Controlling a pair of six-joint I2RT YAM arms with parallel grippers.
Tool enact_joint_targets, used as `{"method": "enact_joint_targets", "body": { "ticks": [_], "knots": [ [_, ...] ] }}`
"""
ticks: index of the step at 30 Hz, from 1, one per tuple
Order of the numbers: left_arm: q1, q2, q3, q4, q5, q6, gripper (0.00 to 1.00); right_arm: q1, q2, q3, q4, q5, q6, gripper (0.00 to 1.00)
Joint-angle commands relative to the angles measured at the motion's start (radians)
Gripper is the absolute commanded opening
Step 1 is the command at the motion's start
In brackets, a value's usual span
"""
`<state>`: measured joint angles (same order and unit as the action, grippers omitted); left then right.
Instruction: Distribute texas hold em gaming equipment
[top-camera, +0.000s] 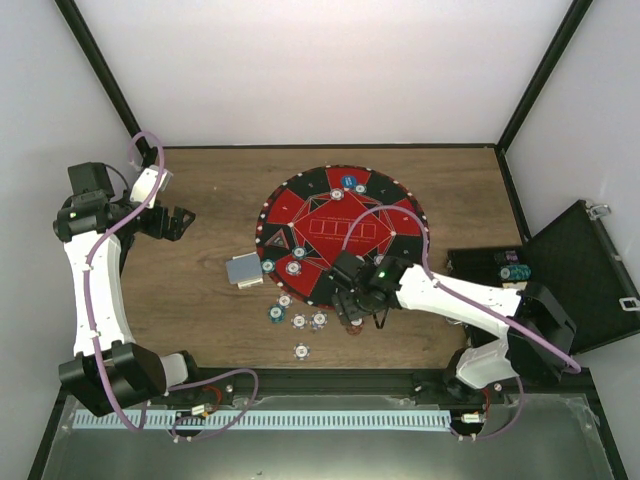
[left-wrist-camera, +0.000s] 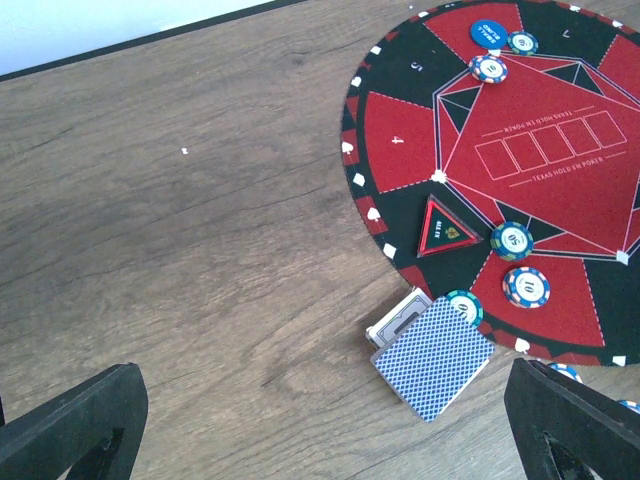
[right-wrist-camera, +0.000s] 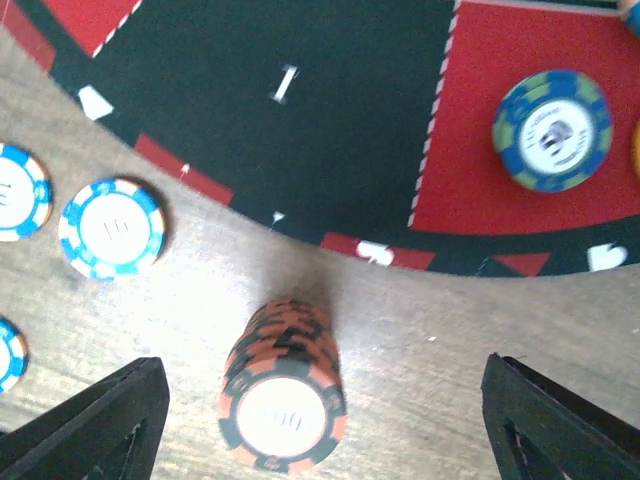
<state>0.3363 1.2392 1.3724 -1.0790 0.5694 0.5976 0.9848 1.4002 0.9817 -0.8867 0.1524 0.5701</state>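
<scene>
The orange-and-black stack (top-camera: 355, 327) (right-wrist-camera: 282, 397) is nearer one finger than the other now, so my right gripper will move back and down to center it before closing.
A stack of orange-and-black poker chips (right-wrist-camera: 285, 400) stands on the wood just off the mat's edge. My right gripper (right-wrist-camera: 320, 430) is open around it, both fingers well clear of the stack. Seen from above, that gripper (top-camera: 352, 310) hovers at the mat's near rim. Light blue-and-white chips (right-wrist-camera: 110, 228) lie to the stack's left, and a blue chip (right-wrist-camera: 553, 128) sits on a red field. A deck of blue-backed playing cards (left-wrist-camera: 432, 355) rests at the mat's left edge, overlapping a teal chip (left-wrist-camera: 465, 305). My left gripper (left-wrist-camera: 320, 430) is open over bare wood, far left of the mat (top-camera: 180, 222).
The round red-and-black mat (top-camera: 340, 235) fills the table's middle and carries several chips and a blue button disc (left-wrist-camera: 488, 32). Loose chips (top-camera: 298, 321) lie on the wood near its front edge. An open black case (top-camera: 570, 280) sits at the right.
</scene>
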Motion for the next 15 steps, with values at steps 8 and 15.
{"method": "enact_joint_targets", "body": {
  "ticks": [8, 15],
  "knots": [
    [0.006, -0.001, -0.006, 0.02, 0.016, -0.008, 1.0, 0.067, 0.002, -0.056, 0.037, -0.062, 0.057, 0.84],
    [0.006, -0.001, -0.006, 0.021, 0.016, -0.008, 1.0, 0.067, 0.03, -0.078, 0.068, -0.072, 0.047, 0.79]
  ]
}}
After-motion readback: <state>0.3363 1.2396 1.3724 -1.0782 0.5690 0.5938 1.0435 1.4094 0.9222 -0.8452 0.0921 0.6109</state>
